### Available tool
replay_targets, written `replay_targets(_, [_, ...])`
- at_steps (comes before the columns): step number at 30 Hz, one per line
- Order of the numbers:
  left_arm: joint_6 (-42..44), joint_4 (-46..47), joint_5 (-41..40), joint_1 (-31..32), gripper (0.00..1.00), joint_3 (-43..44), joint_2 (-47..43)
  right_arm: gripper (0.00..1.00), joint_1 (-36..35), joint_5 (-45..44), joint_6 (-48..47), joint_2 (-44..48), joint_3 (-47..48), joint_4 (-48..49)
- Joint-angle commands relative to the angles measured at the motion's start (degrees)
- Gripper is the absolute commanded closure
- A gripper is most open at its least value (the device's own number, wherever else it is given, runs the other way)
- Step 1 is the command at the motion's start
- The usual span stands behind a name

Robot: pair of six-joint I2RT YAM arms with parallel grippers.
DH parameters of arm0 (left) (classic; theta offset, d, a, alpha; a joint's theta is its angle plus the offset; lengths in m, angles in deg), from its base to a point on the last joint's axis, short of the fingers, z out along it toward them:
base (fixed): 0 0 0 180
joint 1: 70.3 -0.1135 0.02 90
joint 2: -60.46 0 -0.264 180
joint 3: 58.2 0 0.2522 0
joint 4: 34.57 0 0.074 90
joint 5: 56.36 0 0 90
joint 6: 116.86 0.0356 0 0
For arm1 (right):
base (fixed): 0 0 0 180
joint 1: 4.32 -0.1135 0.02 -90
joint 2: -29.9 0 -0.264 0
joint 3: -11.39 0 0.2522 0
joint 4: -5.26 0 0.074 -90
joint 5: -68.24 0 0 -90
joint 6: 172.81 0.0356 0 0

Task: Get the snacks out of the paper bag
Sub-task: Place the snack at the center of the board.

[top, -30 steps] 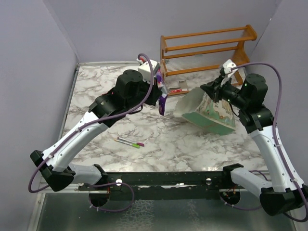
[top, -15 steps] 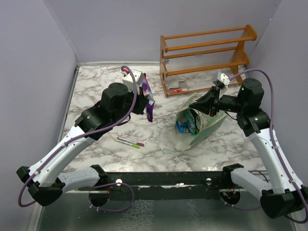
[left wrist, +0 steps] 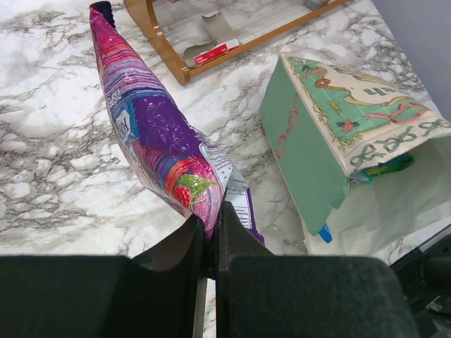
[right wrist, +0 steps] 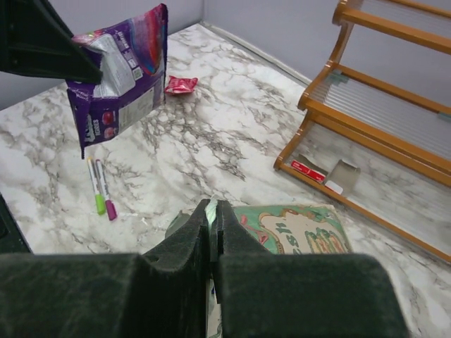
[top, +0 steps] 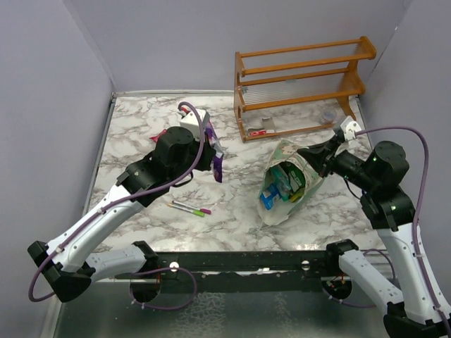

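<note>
The marble [top: 134, 129] beside the red packet is bare and has space for the release, so I will next move my left gripper to the left in the top view and down to it.
My left gripper [top: 210, 146] [left wrist: 211, 211] is shut on the lower edge of a purple snack packet [top: 218, 160] [left wrist: 151, 130] and holds it in the air above the marble, left of the paper bag. The pale green paper bag [top: 280, 204] [left wrist: 310, 134] [right wrist: 299, 229] lies tilted on the table, mouth facing the near side. Several more snacks, teal, blue and green [top: 282, 184] [left wrist: 390, 166], show inside it. My right gripper [top: 318, 156] [right wrist: 213, 208] is shut on the bag's far edge, pinching the paper.
An orange wooden rack [top: 303, 70] [right wrist: 394, 91] stands at the back right with a red-and-white flat item [top: 262, 132] [right wrist: 308, 170] on its base. Two marker pens [top: 190, 208] [right wrist: 99, 191] lie near the front left. A small red packet [right wrist: 181, 84] lies on the marble far left.
The left gripper carried the purple packet left, away from the bag. The right gripper swung right and lowered the bag, which now lies with its mouth and contents showing.
</note>
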Motion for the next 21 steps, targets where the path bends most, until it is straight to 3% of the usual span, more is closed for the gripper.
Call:
replay_targets(1, [-1.2,2.3,-4.3,-0.6,1.0,-0.6,-2.2,0.99,-0.3,-9.6,1.6,-0.6,1.5,1.6])
replay_targets(13, [1.3,-3.4,-4.4,-10.4,1.0,0.3,3.6,0.98,-0.3,-10.6,2.4,0.4,0.6,3.2])
replay_targets(17, [5.3,-8.2,-13.5,-15.2,1.0,0.2,9.0,0.99,-0.3,-10.4,2.1,0.8,0.7,3.4])
replay_targets(21, [9.3,-7.3,-17.5,-23.8,1.0,-0.2,14.4,0.99,-0.3,-9.9,1.9,1.0,0.9,3.9])
